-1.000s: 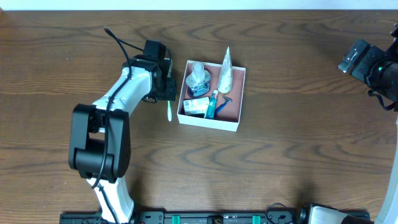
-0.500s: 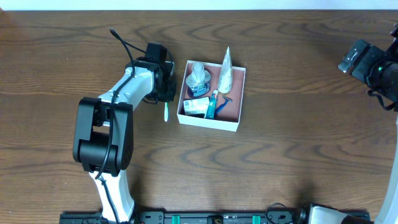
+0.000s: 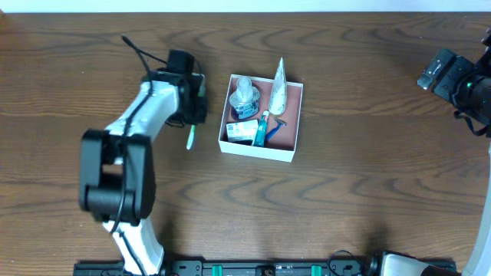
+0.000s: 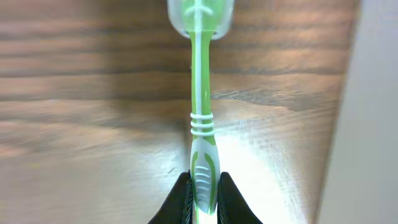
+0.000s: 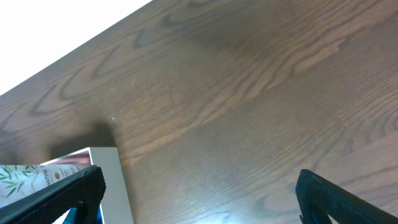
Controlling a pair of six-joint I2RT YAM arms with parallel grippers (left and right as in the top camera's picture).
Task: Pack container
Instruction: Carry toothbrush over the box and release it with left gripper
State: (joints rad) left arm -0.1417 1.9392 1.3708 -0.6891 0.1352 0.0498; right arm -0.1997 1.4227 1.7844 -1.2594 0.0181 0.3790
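The container's white side stands beside the toothbrush. My left gripper lifts over the container's side next, then turns the toothbrush crosswise above the blue tube (image 3: 261,130).
A green-and-white toothbrush (image 4: 200,106) with a clear cap on its head points away from the left wrist camera. My left gripper (image 4: 204,194) is shut on its handle end. In the overhead view the toothbrush (image 3: 190,136) sticks out below the left gripper (image 3: 196,116), just left of the container (image 3: 259,149). The container is a shallow white box with a reddish-brown inside. Its white wall (image 4: 373,124) fills the right edge of the left wrist view. My right gripper (image 3: 439,73) is far off at the right, open and empty, with only a container corner (image 5: 109,180) in its view.
In the container lie a white tube (image 3: 278,86), a clear bottle (image 3: 244,93), a small green-and-white carton (image 3: 242,130), a blue tube (image 3: 262,130) and a razor (image 3: 281,121). Bare wooden table (image 3: 368,176) surrounds the box.
The left gripper has closed on the toothbrush handle. It has carried the brush a little to the left, away from the container's left wall. The right arm has not moved.
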